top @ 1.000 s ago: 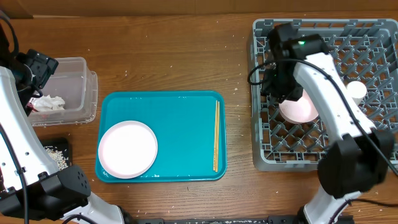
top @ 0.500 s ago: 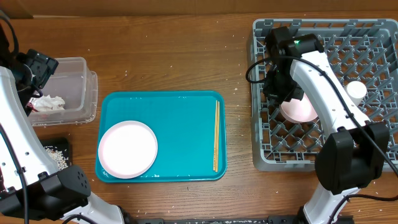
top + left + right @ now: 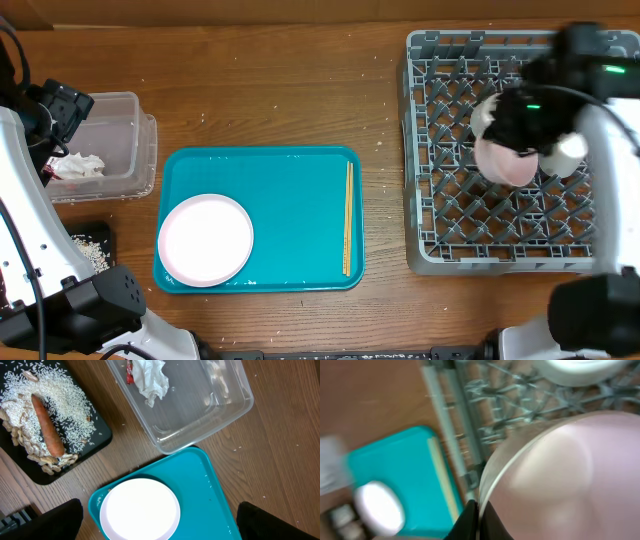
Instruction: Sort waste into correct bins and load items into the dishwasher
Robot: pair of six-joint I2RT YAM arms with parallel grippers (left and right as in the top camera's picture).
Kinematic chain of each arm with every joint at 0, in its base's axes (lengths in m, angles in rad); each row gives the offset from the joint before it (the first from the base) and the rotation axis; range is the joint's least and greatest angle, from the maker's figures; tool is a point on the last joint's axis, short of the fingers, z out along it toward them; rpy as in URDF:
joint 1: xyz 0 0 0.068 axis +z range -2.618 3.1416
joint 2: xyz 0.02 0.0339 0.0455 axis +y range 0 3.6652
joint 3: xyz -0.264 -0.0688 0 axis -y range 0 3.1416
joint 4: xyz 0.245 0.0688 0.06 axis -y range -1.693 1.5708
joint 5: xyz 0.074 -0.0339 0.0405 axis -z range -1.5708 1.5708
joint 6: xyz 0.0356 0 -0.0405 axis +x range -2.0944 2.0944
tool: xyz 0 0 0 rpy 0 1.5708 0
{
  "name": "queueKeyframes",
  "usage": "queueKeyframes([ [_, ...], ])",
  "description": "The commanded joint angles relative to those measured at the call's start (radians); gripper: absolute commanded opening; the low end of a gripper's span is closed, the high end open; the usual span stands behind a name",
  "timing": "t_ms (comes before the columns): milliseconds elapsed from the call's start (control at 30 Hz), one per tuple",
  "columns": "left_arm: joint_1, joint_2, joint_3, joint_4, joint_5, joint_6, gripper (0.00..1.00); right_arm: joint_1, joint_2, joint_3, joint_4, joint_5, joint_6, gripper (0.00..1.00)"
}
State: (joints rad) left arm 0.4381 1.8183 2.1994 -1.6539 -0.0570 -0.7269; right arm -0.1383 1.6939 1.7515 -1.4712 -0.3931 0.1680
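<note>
Next, my right gripper tilts and brings the pink bowl back and down onto the rack's empty near part beside the white cup [image 3: 572, 148].
My right gripper [image 3: 479, 516] is shut on the rim of a pink bowl [image 3: 560, 475], one finger on each side of the rim. The overhead view shows the pink bowl [image 3: 506, 162] blurred over the grey dishwasher rack [image 3: 420, 215], next to a white cup [image 3: 572, 148]. A white plate [image 3: 205, 238] and a pair of chopsticks [image 3: 348, 218] lie on the teal tray [image 3: 290, 190]. My left gripper [image 3: 160, 527] hangs open by the clear bin [image 3: 140, 510], holding nothing.
A clear bin [image 3: 120, 130] holding crumpled tissue [image 3: 78, 166] stands at the left. A black tray [image 3: 95, 435] with rice and a carrot [image 3: 47, 425] sits beside it. The rack wall [image 3: 445, 415] runs close to my right fingers.
The right gripper closed on the pink bowl's rim. The right arm then swung to the right across the rack, taking the bowl with it. The left arm stayed still.
</note>
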Motion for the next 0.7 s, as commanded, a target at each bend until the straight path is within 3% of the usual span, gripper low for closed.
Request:
queueKeyframes([
  [0, -0.006, 0.004, 0.001, -0.002, -0.013, -0.006, 1.0, -0.093, -0.012, -0.048, -0.019, -0.415, -0.257, 0.04],
  [267, -0.006, 0.004, 0.001, -0.002, -0.013, -0.006, 1.0, -0.252, -0.011, -0.318, -0.008, -0.692, -0.514, 0.04],
  [467, -0.006, 0.004, 0.001, -0.002, -0.013, -0.006, 1.0, -0.36, -0.008, -0.478, 0.084, -0.693, -0.517, 0.04],
  [667, -0.006, 0.004, 0.001, -0.002, -0.013, -0.006, 1.0, -0.461, 0.0, -0.494, 0.083, -0.669, -0.516, 0.04],
])
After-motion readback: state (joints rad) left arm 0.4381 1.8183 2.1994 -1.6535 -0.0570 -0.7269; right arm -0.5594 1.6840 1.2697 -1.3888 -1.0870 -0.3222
